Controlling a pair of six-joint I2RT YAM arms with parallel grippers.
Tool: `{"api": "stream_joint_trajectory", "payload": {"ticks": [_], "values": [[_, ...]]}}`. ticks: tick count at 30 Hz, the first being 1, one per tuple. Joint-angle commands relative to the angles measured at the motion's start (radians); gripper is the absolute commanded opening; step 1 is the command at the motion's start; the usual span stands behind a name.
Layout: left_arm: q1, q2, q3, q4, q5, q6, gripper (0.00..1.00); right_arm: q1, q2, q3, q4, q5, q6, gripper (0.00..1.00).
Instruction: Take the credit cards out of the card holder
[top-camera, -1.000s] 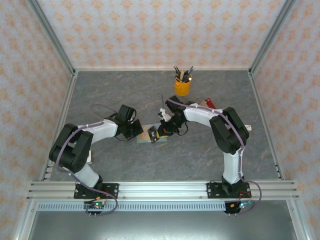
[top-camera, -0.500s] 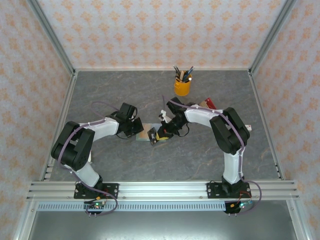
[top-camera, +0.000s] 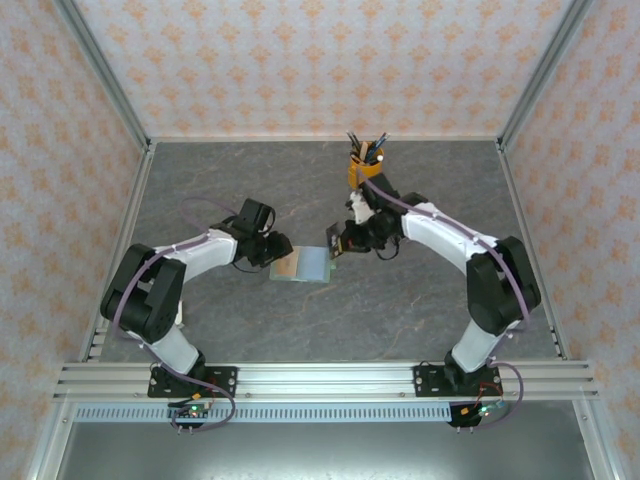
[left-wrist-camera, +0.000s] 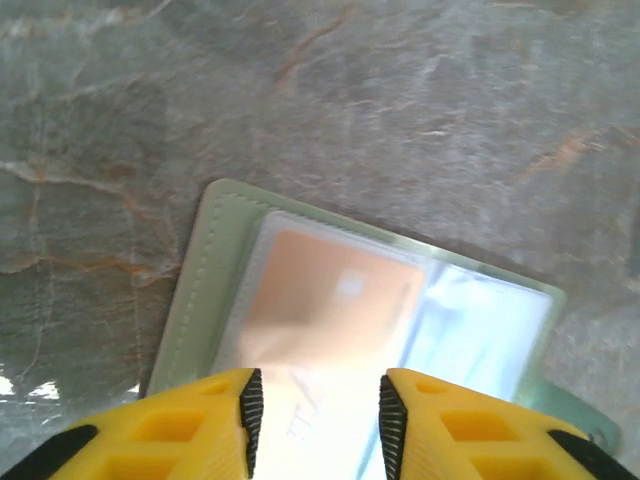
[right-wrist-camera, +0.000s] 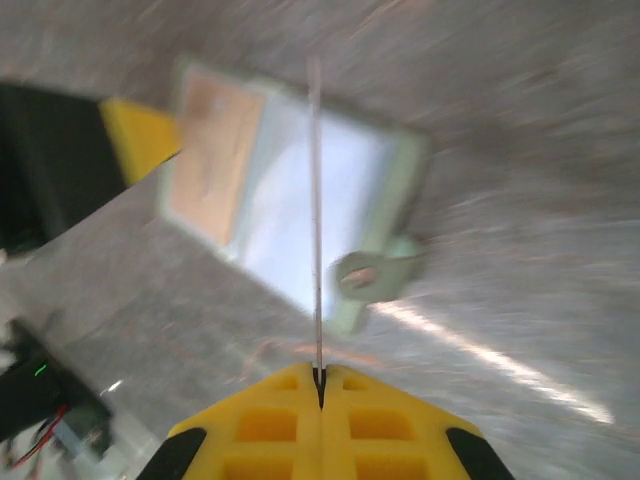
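The credit card is outside the pockets. My right gripper will swing away from the holder (top-camera: 303, 266), over the table on the yellow cup's near side, and release it.
The sage-green card holder (top-camera: 303, 266) lies open and flat on the table. An orange credit card (left-wrist-camera: 330, 298) sits behind its clear pocket. My left gripper (left-wrist-camera: 315, 397) stands open just above the card holder's near edge (left-wrist-camera: 210, 270), gripping nothing; from above, my left gripper (top-camera: 276, 251) is at the holder's left end. My right gripper (right-wrist-camera: 319, 378) is shut on a thin credit card (right-wrist-camera: 316, 200) seen edge-on, held clear above the card holder (right-wrist-camera: 350, 190). In the top view the right gripper (top-camera: 341, 240) hovers just right of the holder.
A yellow cup of pens (top-camera: 364, 170) stands at the back, close behind the right arm. The holder's snap tab (right-wrist-camera: 366, 272) sticks out toward the right gripper. Patterned walls enclose the grey marbled table (top-camera: 240, 180).
The left gripper has opened and let go of the card holder, which now lies flat. The right gripper has pulled back to the right and away with a card in it.
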Motion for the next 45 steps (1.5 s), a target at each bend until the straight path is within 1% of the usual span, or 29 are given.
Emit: {"api": "stream_joint_trajectory", "payload": {"ticks": [1, 3, 6, 8, 11, 15, 17, 20, 25, 31, 37, 39, 41, 44, 45], "values": [[0.012, -0.074, 0.064, -0.108, -0.026, 0.008, 0.52, -0.072, -0.026, 0.062, -0.131, 0.280, -0.048, 0.00], [0.012, -0.087, 0.088, -0.148, -0.048, 0.019, 0.58, -0.110, -0.025, 0.090, -0.170, 0.360, -0.093, 0.00], [0.017, -0.100, 0.110, -0.203, -0.080, 0.030, 0.67, -0.148, -0.036, 0.110, -0.189, 0.437, -0.204, 0.00], [0.021, -0.110, 0.111, -0.219, -0.096, 0.029, 0.73, -0.176, -0.036, 0.127, -0.203, 0.462, -0.251, 0.00], [0.025, -0.125, 0.102, -0.229, -0.115, 0.028, 0.80, -0.204, -0.026, 0.140, -0.197, 0.458, -0.312, 0.00], [0.028, -0.144, 0.082, -0.234, -0.131, 0.025, 0.87, -0.209, 0.020, 0.183, -0.212, 0.488, -0.362, 0.00], [0.031, -0.153, 0.068, -0.231, -0.133, 0.020, 0.89, -0.213, 0.035, 0.197, -0.216, 0.514, -0.374, 0.00], [0.033, -0.162, 0.051, -0.231, -0.134, 0.018, 0.92, -0.222, 0.051, 0.211, -0.229, 0.520, -0.398, 0.00], [0.035, -0.161, 0.043, -0.231, -0.132, 0.014, 0.94, -0.231, 0.064, 0.206, -0.257, 0.473, -0.428, 0.00], [0.037, -0.150, 0.056, -0.236, -0.130, 0.017, 0.95, -0.231, 0.104, 0.197, -0.298, 0.490, -0.447, 0.00], [0.037, -0.141, 0.060, -0.240, -0.129, 0.021, 0.96, -0.232, 0.107, 0.179, -0.328, 0.479, -0.455, 0.00], [0.038, -0.138, 0.061, -0.242, -0.127, 0.022, 0.96, -0.231, 0.106, 0.181, -0.338, 0.480, -0.455, 0.07], [0.038, -0.137, 0.060, -0.245, -0.126, 0.024, 0.96, -0.231, 0.097, 0.185, -0.342, 0.480, -0.444, 0.18], [0.038, -0.140, 0.061, -0.247, -0.127, 0.024, 0.97, -0.231, 0.066, 0.198, -0.341, 0.447, -0.424, 0.31], [0.038, -0.143, 0.058, -0.249, -0.126, 0.024, 0.97, -0.233, 0.052, 0.201, -0.336, 0.433, -0.416, 0.34]]}}
